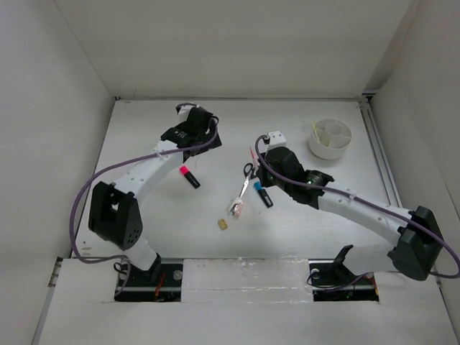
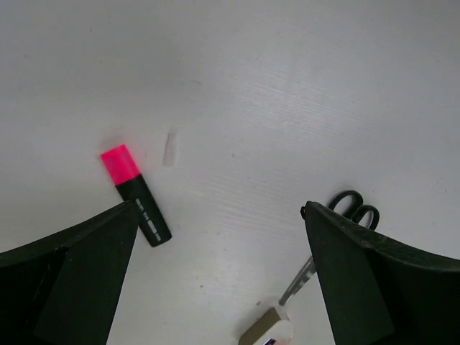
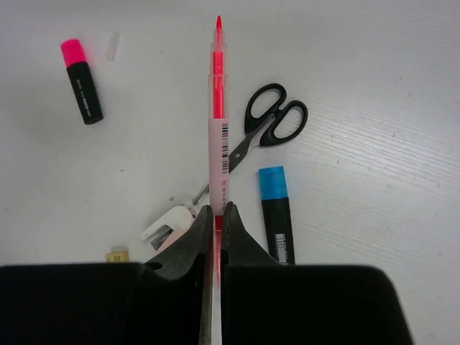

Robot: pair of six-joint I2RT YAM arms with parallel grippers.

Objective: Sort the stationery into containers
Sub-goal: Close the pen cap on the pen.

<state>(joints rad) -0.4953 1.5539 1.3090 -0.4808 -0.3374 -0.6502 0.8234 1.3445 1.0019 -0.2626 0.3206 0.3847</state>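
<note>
My open left gripper lowers onto the small clear pen cap [image 2: 169, 148] next, its fingers on either side, and closes, since the pen cap lies loose beside the pink-capped marker [image 2: 134, 194].
My right gripper [image 3: 218, 208] is shut on the thin red pen [image 3: 218, 108] and holds it above the table, tip pointing forward; in the top view the gripper [image 1: 259, 154] is left of the white compartment tub [image 1: 330, 138]. Below it lie the black-handled scissors [image 3: 267, 121], the blue-capped marker [image 3: 277, 215], a white eraser [image 3: 169, 223] and a tiny yellow eraser [image 3: 117, 254]. My left gripper [image 2: 219, 214] is open and empty, hovering above the table near the pink-capped marker [image 2: 134, 194]. A pale yellow stick [image 1: 315, 131] leans in the tub.
A small clear pen cap lies beside the pink marker. White walls close in the table on the left, back and right. The tub stands near the right rail [image 1: 377, 147].
</note>
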